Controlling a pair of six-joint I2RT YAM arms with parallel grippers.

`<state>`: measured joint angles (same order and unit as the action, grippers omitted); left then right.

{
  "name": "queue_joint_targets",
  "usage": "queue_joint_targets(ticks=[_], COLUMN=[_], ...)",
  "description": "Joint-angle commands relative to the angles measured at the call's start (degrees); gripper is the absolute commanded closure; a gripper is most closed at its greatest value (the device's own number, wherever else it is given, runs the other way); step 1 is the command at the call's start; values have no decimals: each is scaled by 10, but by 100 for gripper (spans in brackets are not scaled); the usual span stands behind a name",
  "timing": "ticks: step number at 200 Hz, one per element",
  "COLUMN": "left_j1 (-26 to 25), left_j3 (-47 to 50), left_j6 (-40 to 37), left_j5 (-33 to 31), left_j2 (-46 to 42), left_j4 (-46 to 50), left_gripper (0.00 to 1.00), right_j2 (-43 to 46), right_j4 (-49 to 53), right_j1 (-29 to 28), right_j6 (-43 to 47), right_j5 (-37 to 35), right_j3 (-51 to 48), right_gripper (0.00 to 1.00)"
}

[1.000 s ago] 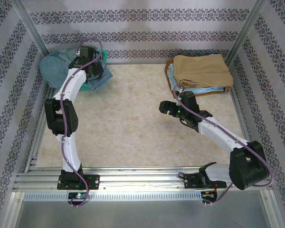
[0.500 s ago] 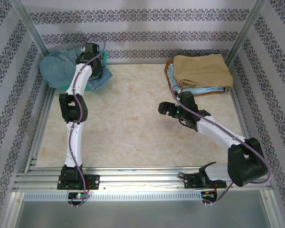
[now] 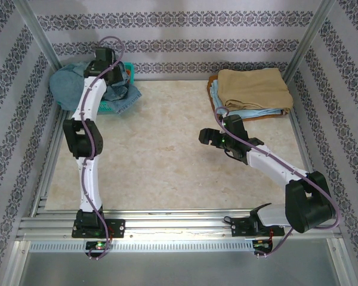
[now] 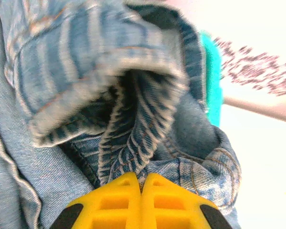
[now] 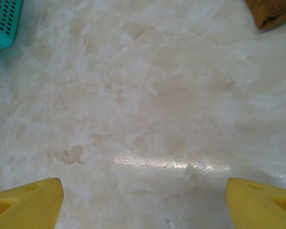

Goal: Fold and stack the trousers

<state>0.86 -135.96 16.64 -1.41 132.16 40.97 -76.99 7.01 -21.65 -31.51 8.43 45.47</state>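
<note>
My left gripper is to lift the fold up from the basket next, pull it back to the bare near part of the tabletop and release it there.
The trousers (image 3: 68, 88), faded blue denim, lie heaped in and over a teal basket (image 3: 110, 109) at the far left corner. In the left wrist view a striped fold of the trousers (image 4: 133, 124) rises from between my yellow fingertips. My left gripper (image 4: 142, 179) is shut on that fold, its jaws pressed together with denim pinched in the seam. From above, my left gripper (image 3: 115, 78) reaches down into the heap. My right gripper (image 3: 204, 136) hovers over the bare middle of the table, and in its own view my right gripper (image 5: 142, 185) is open with nothing between the fingers.
A folded stack with a tan garment (image 3: 253, 86) on top of a light-blue one sits at the far right. The marble-look tabletop (image 3: 161, 155) lies between the arms. Patterned walls and metal posts close in the back and sides. A basket corner (image 5: 2, 24) shows upper left.
My left gripper has gone from open to shut on the denim, and the left arm has stretched farther back over the basket. The right arm has barely shifted.
</note>
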Motion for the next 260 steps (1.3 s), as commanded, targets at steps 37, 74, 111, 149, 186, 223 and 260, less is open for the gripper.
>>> queue_joint_targets(ticks=[37,74,111,149,186,223,260], left_j1=[-16,-120,-268,-371,-391,-390,-390], left_j3=[-70,-54,117,209,408,690,775], left_j6=[-47,-120,-162,-142,-72,38,252], left_j5=[97,113,47,43,12,-200,-406], left_j2=[-159,-252,-416,-506,-656,-912,-1105], left_j4=[-19,35,-67,-103,-192,-205,48], left_gripper=[100,100,100,100,100,100,100], right_j2=[1,7,9,12,25,28,11], right_j4=[-17,-19,-23,-25,-22,-22,-29], right_j1=[-12,-14,-14,-14,-11,-9,-22], right_j6=[-1,-4,-8,-13,-13,-15,-19], right_j5=[3,6,6,-3,-21,-13,5], right_j3=[2,0,-4,-7,-12,-12,-5], right_gripper=[12,13,13,13,12,12,12])
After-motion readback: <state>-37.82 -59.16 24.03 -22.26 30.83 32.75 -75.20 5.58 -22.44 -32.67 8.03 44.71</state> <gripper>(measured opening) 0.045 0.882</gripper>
